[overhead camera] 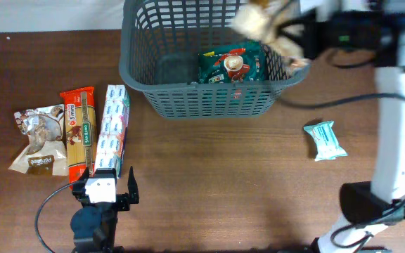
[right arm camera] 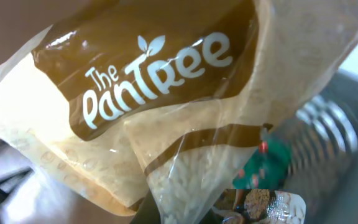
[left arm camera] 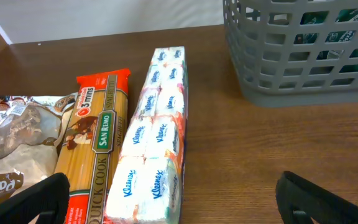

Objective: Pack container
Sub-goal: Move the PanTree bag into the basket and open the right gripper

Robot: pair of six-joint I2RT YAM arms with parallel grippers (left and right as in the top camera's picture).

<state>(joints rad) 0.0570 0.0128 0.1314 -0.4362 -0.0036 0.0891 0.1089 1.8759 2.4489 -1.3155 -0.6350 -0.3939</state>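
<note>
I should next move my right gripper left in the overhead view, then down to the bare basket bottom beside the green packet, and release the rice bag.
The dark grey lattice basket stands at the back middle of the table, with a green packet lying in it. My right gripper is shut on a beige and brown "The Pantree" rice bag and holds it above the basket's far right part. In the right wrist view the bag fills the frame and hides the fingers; the basket wall and the green packet lie beyond it. My left gripper is open and empty, low at the front left.
At the left lie a Kleenex tissue strip, a San Remo spaghetti pack and a brown-and-white snack bag. A small teal packet lies at the right. The basket shows at the left wrist view's top right.
</note>
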